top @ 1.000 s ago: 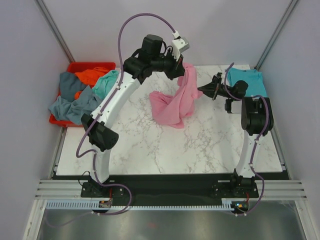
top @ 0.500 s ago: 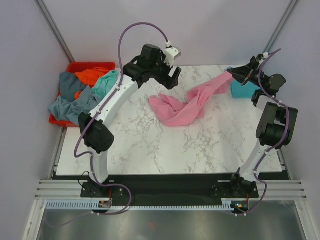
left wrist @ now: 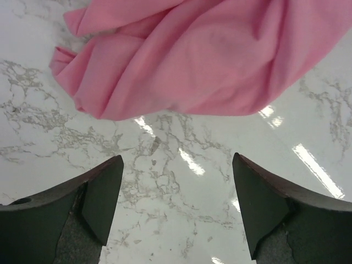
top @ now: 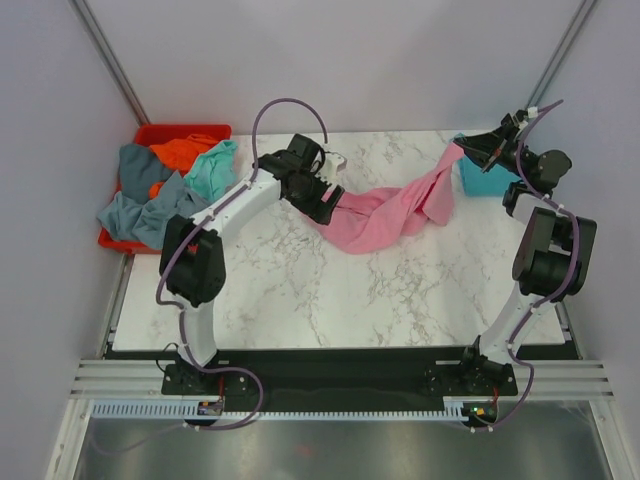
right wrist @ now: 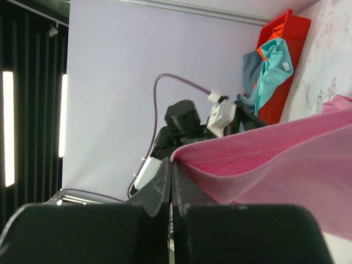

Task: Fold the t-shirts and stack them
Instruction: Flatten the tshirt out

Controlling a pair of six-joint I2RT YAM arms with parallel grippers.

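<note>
Only bare marble shows between my left gripper's open fingers. It should come down next onto the pink t-shirt's edge (top: 328,230) (left wrist: 158,104) just beyond its fingers.
A pink t-shirt (top: 385,215) lies stretched across the back of the marble table, and its right end rises to my right gripper (top: 464,150). That gripper is shut on the shirt's hem (right wrist: 220,165), with the right gripper (right wrist: 171,165) jaws pressed together. My left gripper (top: 328,203) hangs low at the shirt's left end. In the left wrist view the left gripper (left wrist: 177,165) is open over bare marble, and the pink t-shirt (left wrist: 209,60) lies just beyond its fingertips. A folded teal t-shirt (top: 487,178) rests at the back right, partly hidden by my right arm.
A red bin (top: 185,132) stands on the table's back left corner, with grey-blue (top: 140,205), orange (top: 180,152) and mint (top: 212,170) shirts spilling over it. The red bin (right wrist: 286,33) also shows in the right wrist view. Walls close in at the back and sides.
My left gripper opened, let go of the pink shirt and dropped toward the table at its left end. My right gripper carried the shirt's edge up to the back right, stretching it out.
</note>
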